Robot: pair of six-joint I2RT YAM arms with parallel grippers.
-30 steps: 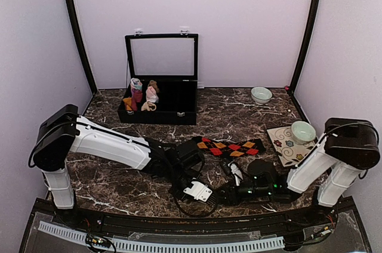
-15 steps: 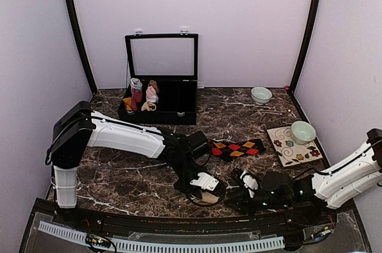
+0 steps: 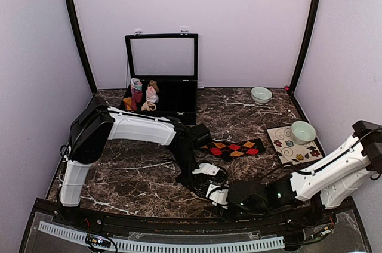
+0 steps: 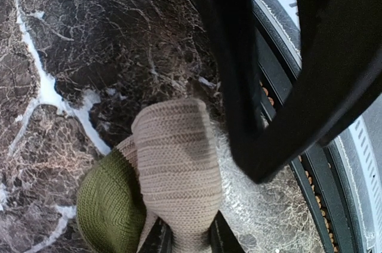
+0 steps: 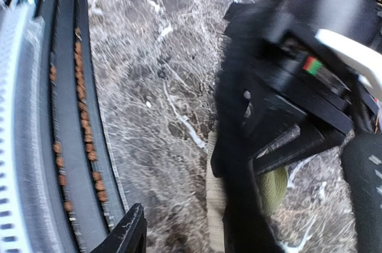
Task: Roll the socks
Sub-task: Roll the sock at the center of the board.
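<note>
The sock is off centre against one finger, so I will move my right gripper away from the front bar and close on the sock's near end (image 5: 215, 227).
The cream striped sock (image 4: 176, 169) lies bunched on the marble near the front edge, with a green band (image 4: 107, 205) folded under it. My left gripper (image 4: 185, 244) is shut on its cream end. In the top view the left gripper (image 3: 208, 185) hides the sock. My right gripper (image 3: 223, 197) is open right beside it, fingers spread; one black finger (image 5: 239, 205) stands against the sock (image 5: 216, 190), the other (image 5: 128, 235) is off over bare marble. A black argyle sock (image 3: 233, 147) lies flat behind both grippers.
An open black box (image 3: 179, 110) with small sock rolls (image 3: 142, 95) stands at the back left. A bowl (image 3: 261, 94) sits at the back right, and another bowl (image 3: 303, 131) on a floral tile (image 3: 285, 147). The table's front rail (image 5: 65, 145) runs close by.
The right gripper is still close to the left gripper. The left arm has swung back and right, its gripper staying on the sock.
</note>
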